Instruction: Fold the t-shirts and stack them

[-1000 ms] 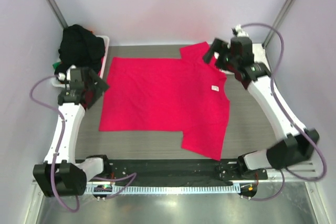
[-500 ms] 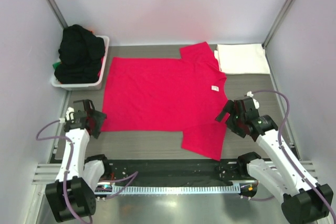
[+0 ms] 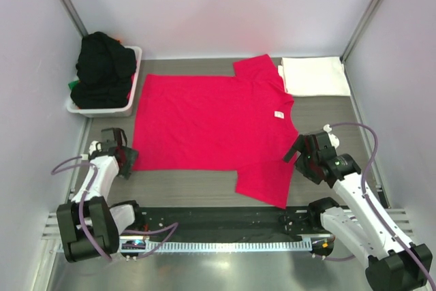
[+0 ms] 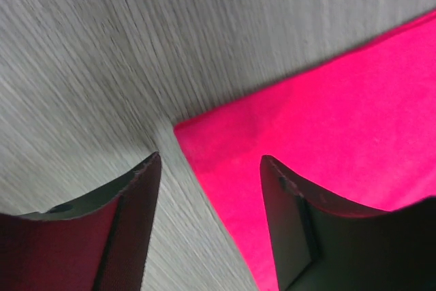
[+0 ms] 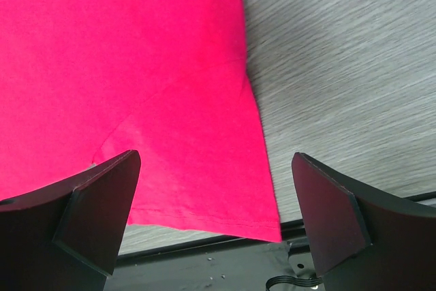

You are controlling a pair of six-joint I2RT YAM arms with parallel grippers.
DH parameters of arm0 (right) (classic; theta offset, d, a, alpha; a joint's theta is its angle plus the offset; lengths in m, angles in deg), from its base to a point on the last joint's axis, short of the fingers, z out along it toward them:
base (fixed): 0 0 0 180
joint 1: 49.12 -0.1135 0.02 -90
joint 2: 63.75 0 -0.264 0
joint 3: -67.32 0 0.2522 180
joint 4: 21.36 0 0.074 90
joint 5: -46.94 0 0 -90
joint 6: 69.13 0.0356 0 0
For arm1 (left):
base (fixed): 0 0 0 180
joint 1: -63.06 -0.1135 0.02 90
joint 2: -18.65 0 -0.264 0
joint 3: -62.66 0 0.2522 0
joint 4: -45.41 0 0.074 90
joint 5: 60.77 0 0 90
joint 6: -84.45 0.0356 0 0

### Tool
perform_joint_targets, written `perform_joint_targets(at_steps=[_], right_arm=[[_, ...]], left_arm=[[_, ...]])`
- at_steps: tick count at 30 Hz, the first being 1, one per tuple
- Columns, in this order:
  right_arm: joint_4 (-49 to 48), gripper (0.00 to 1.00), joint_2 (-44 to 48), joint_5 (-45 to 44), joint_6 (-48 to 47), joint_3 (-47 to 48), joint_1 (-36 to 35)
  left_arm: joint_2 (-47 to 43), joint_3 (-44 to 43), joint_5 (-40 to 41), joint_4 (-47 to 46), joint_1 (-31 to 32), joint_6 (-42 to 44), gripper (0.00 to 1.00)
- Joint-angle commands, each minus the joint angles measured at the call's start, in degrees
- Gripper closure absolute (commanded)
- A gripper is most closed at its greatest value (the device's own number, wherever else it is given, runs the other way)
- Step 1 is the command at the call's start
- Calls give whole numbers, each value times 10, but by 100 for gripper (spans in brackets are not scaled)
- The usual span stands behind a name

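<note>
I will next lower my right gripper's open fingers back onto the near sleeve's hem corner (image 3: 281, 202) (image 5: 267, 228), because that corner, which sticks out toward the black bar, is below and back from my right gripper.
The bright pinkish-red t-shirt (image 3: 211, 124) lies spread flat on the table, one sleeve at the back and one at the near edge. My left gripper (image 3: 128, 159) is open and empty at the shirt's near-left corner; in the left wrist view (image 4: 210, 160) that corner of the red shirt (image 4: 340, 120) lies between the fingers. My right gripper (image 3: 295, 150) is wide open and empty over the near sleeve, and in the right wrist view (image 5: 214, 157) the red cloth (image 5: 136, 52) lies below it. A folded white t-shirt (image 3: 313, 76) lies at the back right. Black t-shirts (image 3: 102, 66) are piled in the basket.
The white slotted basket (image 3: 134, 93) stands at the back left, with a bit of green cloth (image 3: 72, 86) at its left. A black rail (image 3: 218, 219) runs along the table's near edge; it also shows in the right wrist view (image 5: 204, 264). Walls close in both sides.
Both arms have drawn back from the far side to the near edge: the left from beside the basket to the shirt's near-left corner, the right from the far sleeve, uncovering the white shirt.
</note>
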Motion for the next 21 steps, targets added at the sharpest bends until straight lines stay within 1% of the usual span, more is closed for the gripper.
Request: perform_joint_targets(at_steps=[1,2,4,8,11,12,13,14,15,16,21], right_arm=[[-14,0,-3,-15,6,-1,-3],[-14,0,-3,-18,6,-3,-3],[-18,0,-5,-20,8,-7,-3],[-21,1,-15,-15,14,-17,-3],[-22,3,-20,-5,20,-24,-3],[-22,3,-24,-1,25,-29,-4],[-19,5,-23,3,29,-32,-5],[-15,6,-21,7,35,-36,-12],[-14,6,-18,7,41,-43,-20],[-10,7,-13,4,56,-45,-28],[-9,11,-24,-6,105,-56,-107]], left_arm=[[17,15,26,-52,-3,9,40],[24,18,28,-65,-3,9,41],[31,26,32,-80,-2,14,47],[51,33,40,-100,-3,20,62],[60,40,45,-116,-3,23,71],[62,41,46,-120,-4,23,82],[66,42,46,-122,-3,24,86],[66,40,45,-122,-4,25,93],[66,41,44,-123,-3,26,98],[63,41,45,-125,-3,26,100],[50,52,47,-132,-3,23,100]])
